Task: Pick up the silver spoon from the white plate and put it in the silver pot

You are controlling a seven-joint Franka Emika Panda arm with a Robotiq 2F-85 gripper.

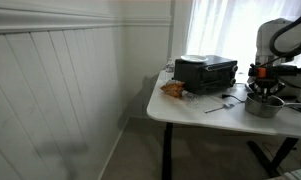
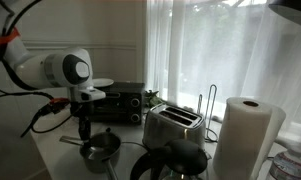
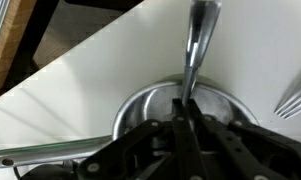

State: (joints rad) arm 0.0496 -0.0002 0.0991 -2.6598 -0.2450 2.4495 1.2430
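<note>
I will next move my gripper from close by the pot's rim to over the pot's middle point(image 1: 264, 101). Then I will lower it to let go of the spoon.
My gripper point(image 3: 186, 112) is shut on the silver spoon point(image 3: 197, 45) and holds it over the silver pot point(image 3: 150, 100). In the wrist view the spoon's handle runs up and away from the fingertips, and the pot lies directly under them with its thin handle point(image 3: 40, 155) pointing lower left. In both exterior views the gripper point(image 1: 264, 88) point(image 2: 86, 128) hangs just above the pot point(image 1: 262, 105) point(image 2: 100, 148). The white plate point(image 1: 193, 59) point(image 2: 102, 83) rests on top of the black oven.
The black oven point(image 1: 206, 72) point(image 2: 120, 103) stands at the back of the white table point(image 1: 195, 105). A food packet point(image 1: 172, 89) and a utensil point(image 1: 220, 104) lie in front of it. A silver toaster point(image 2: 173, 125), a paper towel roll point(image 2: 245, 135) and a dark kettle point(image 2: 170, 162) stand nearby.
</note>
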